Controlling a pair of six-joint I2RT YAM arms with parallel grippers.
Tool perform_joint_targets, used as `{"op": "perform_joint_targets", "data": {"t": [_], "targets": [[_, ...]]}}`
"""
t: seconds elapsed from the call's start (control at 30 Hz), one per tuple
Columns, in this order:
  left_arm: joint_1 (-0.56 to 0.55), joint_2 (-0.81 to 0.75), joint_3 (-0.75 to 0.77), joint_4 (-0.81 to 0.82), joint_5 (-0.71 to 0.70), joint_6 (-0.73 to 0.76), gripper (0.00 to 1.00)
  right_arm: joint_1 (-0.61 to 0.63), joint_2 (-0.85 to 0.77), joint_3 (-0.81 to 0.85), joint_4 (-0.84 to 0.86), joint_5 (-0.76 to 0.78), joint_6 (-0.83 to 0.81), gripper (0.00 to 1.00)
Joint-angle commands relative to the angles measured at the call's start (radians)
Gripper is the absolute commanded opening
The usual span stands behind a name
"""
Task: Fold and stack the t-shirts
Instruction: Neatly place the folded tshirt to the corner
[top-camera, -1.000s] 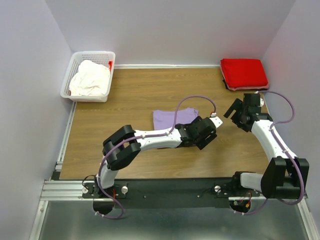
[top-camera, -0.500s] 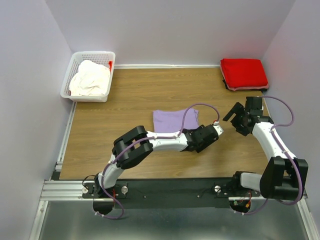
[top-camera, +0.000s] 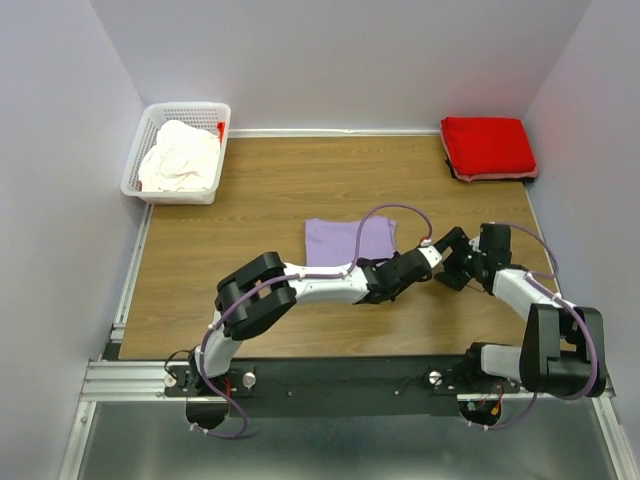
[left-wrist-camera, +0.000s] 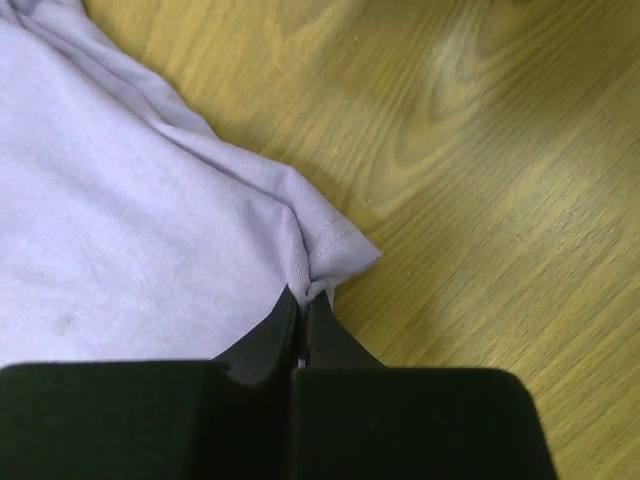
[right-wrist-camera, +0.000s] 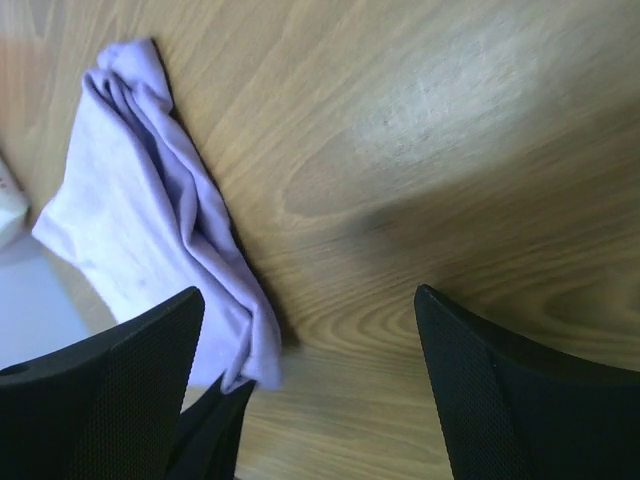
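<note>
My open right gripper still spans bare wood. So next, it goes to the left in the top view, around the lavender t-shirt's edge beside my left gripper's fingers.
A folded lavender t-shirt (top-camera: 345, 240) (left-wrist-camera: 130, 220) (right-wrist-camera: 140, 240) lies flat mid-table. My left gripper (top-camera: 392, 262) (left-wrist-camera: 303, 300) is shut on its near-right corner, and a small fold of cloth is pinched between the tips. My right gripper (top-camera: 452, 262) (right-wrist-camera: 310, 390) stands open just right of that corner, low over bare wood, holding nothing. A folded red t-shirt (top-camera: 488, 146) sits in the back right corner. A crumpled cream-white t-shirt (top-camera: 180, 155) fills the basket.
The white lattice basket (top-camera: 185, 106) stands at the back left corner of the wooden table (top-camera: 250, 200). Walls close in the back and both sides. The two grippers are close together at the lavender shirt's right side.
My left gripper went from open to shut on the lavender shirt's corner. My right arm swung to the front and left, coming down close beside the left gripper.
</note>
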Motion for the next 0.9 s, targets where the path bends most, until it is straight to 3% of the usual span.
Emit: {"op": "perform_joint_targets", "data": {"t": [0.0,0.23,0.43,0.87], "targets": [[0.016,-0.067,-0.003,0.036,-0.031,-0.043,0.00,0.012,0.046,-0.107,0.337,-0.150,0.149,0.91],[0.048,-0.093,-0.012,0.045,-0.015,-0.080,0.00,0.145,0.139,-0.240,0.675,-0.124,0.356,0.89],[0.054,-0.095,-0.003,0.043,-0.011,-0.100,0.00,0.238,0.188,-0.292,0.838,-0.026,0.464,0.89],[0.059,-0.092,0.009,0.042,-0.017,-0.139,0.00,0.288,0.465,-0.193,1.027,-0.026,0.547,0.85]]}}
